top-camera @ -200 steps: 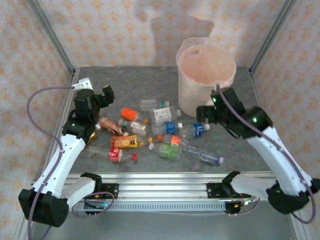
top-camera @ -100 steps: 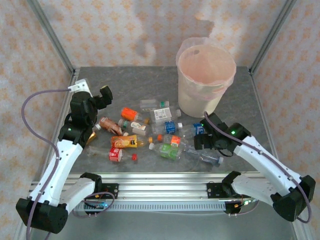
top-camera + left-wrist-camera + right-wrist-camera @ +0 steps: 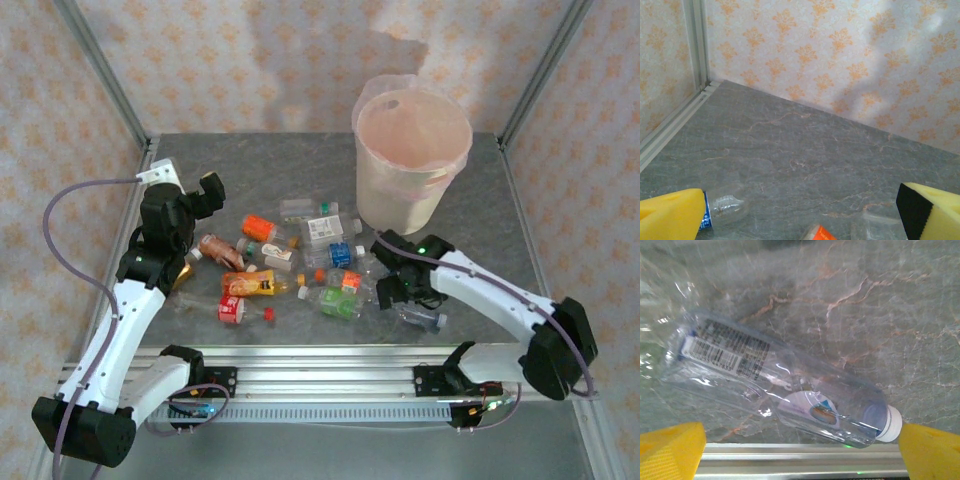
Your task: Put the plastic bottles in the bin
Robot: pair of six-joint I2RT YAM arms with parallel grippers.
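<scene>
The bottle lies slantwise across the gap between my right gripper's open fingers, so next I need to lower and turn that gripper over the clear bottle's barcode end.
Several plastic bottles lie scattered across the middle of the grey table. The bin, cream-white with a pinkish liner, stands at the back right. My right gripper is low and open at the right end of the pile. Right in front of the right gripper lies a clear bottle with a pale cap, ahead of the yellow fingers and untouched. My left gripper hangs open above the left of the pile. The left gripper looks past a clear bottle end and an orange label.
An aluminium rail runs along the table's near edge, close to the clear bottle. Metal posts and patterned walls close off the sides and back. Bare table lies behind the pile and left of the bin.
My right arm has swung down and left from beside the bin to the front right of the pile. The left arm shifted slightly, then stayed still.
</scene>
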